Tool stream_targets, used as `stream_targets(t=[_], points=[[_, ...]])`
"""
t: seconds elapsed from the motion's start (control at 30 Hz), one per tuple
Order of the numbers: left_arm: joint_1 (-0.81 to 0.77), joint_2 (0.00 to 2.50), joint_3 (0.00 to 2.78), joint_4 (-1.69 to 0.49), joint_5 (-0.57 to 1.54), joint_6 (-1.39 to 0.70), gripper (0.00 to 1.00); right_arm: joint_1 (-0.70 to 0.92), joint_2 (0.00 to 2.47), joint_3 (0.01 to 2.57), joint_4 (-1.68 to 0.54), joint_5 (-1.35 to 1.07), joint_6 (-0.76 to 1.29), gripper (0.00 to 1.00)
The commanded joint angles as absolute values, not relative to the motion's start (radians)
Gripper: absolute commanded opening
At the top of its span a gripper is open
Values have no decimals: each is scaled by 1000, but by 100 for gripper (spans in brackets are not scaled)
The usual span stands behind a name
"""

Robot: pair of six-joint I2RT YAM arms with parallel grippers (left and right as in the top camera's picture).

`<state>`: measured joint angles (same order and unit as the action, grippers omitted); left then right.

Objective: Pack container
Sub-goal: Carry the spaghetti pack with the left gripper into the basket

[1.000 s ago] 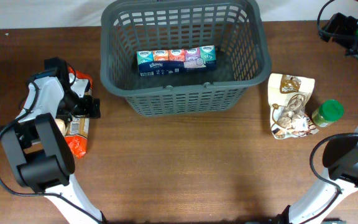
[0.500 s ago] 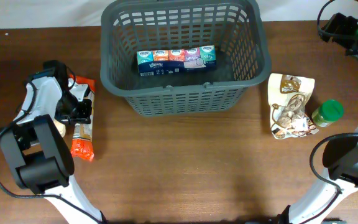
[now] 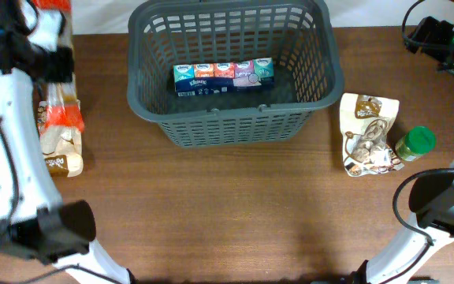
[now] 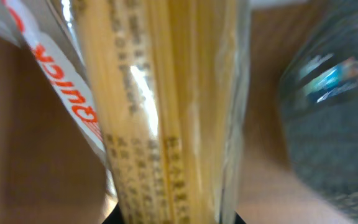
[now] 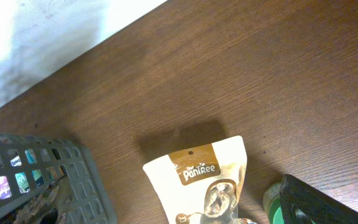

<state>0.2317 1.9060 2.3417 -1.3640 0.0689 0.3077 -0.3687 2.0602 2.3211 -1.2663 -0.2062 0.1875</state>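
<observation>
The basket's free near strip (image 3: 225,101) lies right of my left gripper in the overhead view. Next, my left gripper swings there, turns the packet along the tissues, lowers and releases it.
The container, a dark grey basket (image 3: 235,130), stands at the back middle of the table with a row of tissue packs (image 3: 224,76) inside. My left gripper (image 3: 52,67) is raised at the far left, shut on a clear spaghetti packet (image 3: 60,117) with orange ends. In the left wrist view that packet (image 4: 166,112) fills the frame between the jaws, with the basket (image 4: 334,124) a dark blur to the right. My right gripper (image 3: 438,35) hovers open at the back right with nothing in it. Both of its fingers (image 5: 319,205) show in the right wrist view.
A pale snack packet (image 3: 60,158) lies on the table under the left arm. To the right of the basket lie a white and brown Pantree bag (image 3: 367,134) and a green-lidded jar (image 3: 416,143). The right wrist view shows the bag (image 5: 207,180) beside the basket's corner (image 5: 86,186).
My left gripper shut on the spaghetti packet and lifted it off the table, up and toward the back left. The pale packet beneath is now uncovered. The right arm stayed still.
</observation>
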Motion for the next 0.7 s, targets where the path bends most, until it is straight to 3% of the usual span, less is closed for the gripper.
stream_targets(t=[0.0,0.13,0.33,0.53,0.67], points=[[138,1761,2493,-1320,203,497,2,-367,2069,2342,-1264,-194,192,99],[-19,1706,2524,-1275,287,857,2,-367,2069,2342,-1264,-194,192,99],[-257,1744,2517,-1271,295,1222,2,-367,2069,2342,-1264,-194,192,99],[-351,1960,2517,-1260,279,1260,2,-367,2069,2342,-1264,-194,192,99],[-354,2122,2517,-1245,256,1161,2,-367,2069,2342,-1264,-194,192,99]])
